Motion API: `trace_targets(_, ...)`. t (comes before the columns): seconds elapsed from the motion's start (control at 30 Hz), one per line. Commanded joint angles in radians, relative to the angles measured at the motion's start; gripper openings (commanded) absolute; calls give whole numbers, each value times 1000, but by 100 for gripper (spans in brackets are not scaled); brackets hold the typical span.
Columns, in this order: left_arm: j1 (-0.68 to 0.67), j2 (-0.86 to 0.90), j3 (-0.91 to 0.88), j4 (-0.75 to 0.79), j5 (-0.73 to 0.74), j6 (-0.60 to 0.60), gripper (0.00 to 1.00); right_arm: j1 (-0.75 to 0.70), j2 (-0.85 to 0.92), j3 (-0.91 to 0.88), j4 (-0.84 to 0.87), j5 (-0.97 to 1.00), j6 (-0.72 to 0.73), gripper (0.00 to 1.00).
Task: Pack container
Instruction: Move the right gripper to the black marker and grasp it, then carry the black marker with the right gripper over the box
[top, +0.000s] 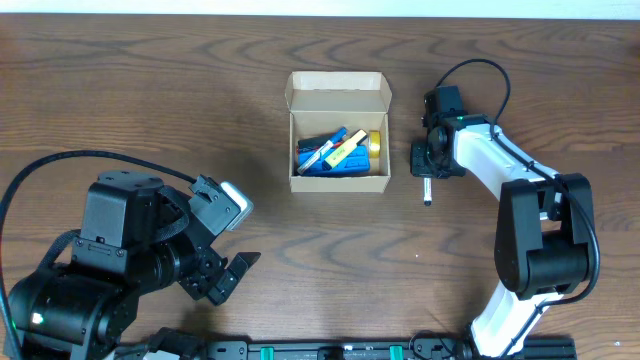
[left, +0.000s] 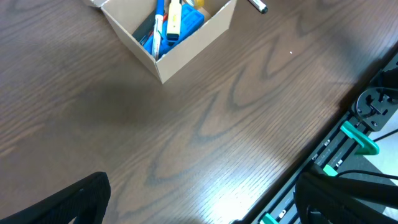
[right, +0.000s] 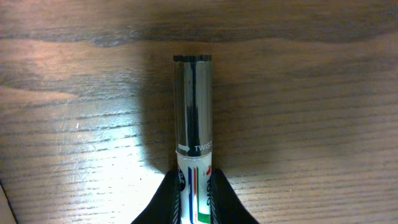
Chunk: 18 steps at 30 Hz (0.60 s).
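Observation:
The lid is open, so my right gripper will next rise, move left in the overhead view while turning, and lower to release its pen onto the container's pens.
The container (top: 338, 183) is a small tan cardboard box with its flap lid folded back, standing open at the table's centre back. Inside lie several blue, yellow and black pens (top: 335, 152). To its right my right gripper (top: 427, 168) is down at the table, shut on a pen (right: 194, 112) with a white barrel and dark cap; the cap sticks out past the fingertips (right: 163, 200). In the left wrist view the container (left: 186, 53) shows at top left and the pen's tip (left: 258, 6) at the top edge. My left gripper (top: 235, 240) hovers open and holds nothing at front left.
A black rail with green clips (left: 354, 134) runs along the table's front edge. The left arm's bulky wrist and gripper fill the front left corner, and the right arm (top: 530, 240) stretches from the front right toward the box.

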Motion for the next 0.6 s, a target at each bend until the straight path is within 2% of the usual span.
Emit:
trace_targets(0.0, -4, 0, -4, -3, 18, 11, 95, 5, 22, 22, -14, 6, 5, 1)
trace_targets(0.33, -4, 0, -4, -3, 18, 11, 95, 10, 12, 263, -185, -14, 1, 1)
trace_targets(0.57, -4, 0, -4, -3, 18, 11, 95, 82, 12, 483, -251, -111, -121, 1)
